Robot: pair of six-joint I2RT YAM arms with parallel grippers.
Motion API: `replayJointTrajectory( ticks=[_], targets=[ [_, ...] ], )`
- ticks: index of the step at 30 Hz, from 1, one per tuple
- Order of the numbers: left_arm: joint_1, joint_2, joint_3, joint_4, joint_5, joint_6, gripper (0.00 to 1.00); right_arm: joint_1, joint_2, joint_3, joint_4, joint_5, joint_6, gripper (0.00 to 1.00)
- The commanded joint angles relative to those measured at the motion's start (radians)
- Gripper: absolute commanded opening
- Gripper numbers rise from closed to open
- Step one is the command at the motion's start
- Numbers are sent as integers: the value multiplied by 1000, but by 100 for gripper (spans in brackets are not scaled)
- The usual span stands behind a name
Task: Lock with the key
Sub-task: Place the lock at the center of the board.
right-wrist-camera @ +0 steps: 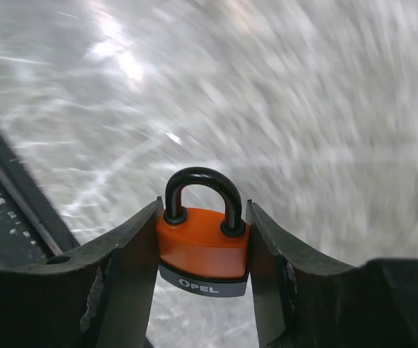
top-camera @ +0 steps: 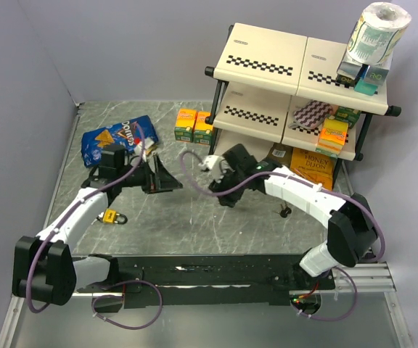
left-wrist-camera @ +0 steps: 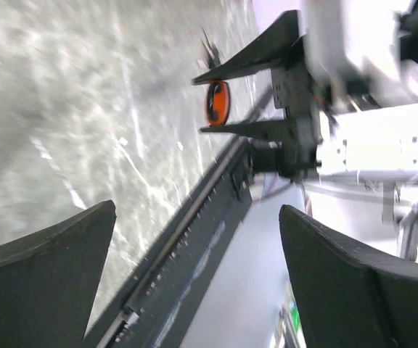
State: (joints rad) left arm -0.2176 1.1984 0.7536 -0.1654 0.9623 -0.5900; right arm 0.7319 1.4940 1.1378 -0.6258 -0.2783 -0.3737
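My right gripper carries the orange padlock (right-wrist-camera: pixel 203 246) toward the small dark item and down next, to release it on the clear spot of tabletop beside that item.
An orange padlock (right-wrist-camera: pixel 203 246) with a black shackle and a grey "OPEL" band is clamped between my right gripper's (right-wrist-camera: pixel 203 212) fingers, above the grey marbled table. In the top view my right gripper (top-camera: pixel 222 194) is at mid-table and hides the lock. My left gripper (top-camera: pixel 162 178) is open and empty, a short way left of it and facing it. The left wrist view shows the orange padlock (left-wrist-camera: pixel 218 103) in the right gripper's fingers, beyond my spread left gripper (left-wrist-camera: pixel 198 214). A small dark item (top-camera: pixel 285 212), possibly the key, lies on the table right of the right gripper.
A second, yellow padlock (top-camera: pixel 111 216) lies beside the left arm. A blue chip bag (top-camera: pixel 115 138) and orange boxes (top-camera: pixel 194 125) sit at the back. A three-tier shelf (top-camera: pixel 296 65) with boxes and a paper roll stands at the back right. A black rail (top-camera: pixel 216 272) runs along the near edge.
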Motion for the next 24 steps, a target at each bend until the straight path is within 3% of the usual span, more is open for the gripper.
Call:
replayJointTrajectory(
  ticks=[1, 9, 17, 24],
  targets=[
    [69, -59, 33, 3, -13, 4, 97, -117, -98, -67, 8, 8, 155, 0],
    [95, -65, 23, 72, -56, -54, 96, -215, -173, -228, 14, 63, 289, 0],
    [109, -34, 64, 18, -73, -2, 96, -299, -15, -182, -78, 197, 545, 0],
    [113, -56, 21, 110, -100, -65, 96, -342, -38, -246, -29, 272, 648, 0]
  ],
)
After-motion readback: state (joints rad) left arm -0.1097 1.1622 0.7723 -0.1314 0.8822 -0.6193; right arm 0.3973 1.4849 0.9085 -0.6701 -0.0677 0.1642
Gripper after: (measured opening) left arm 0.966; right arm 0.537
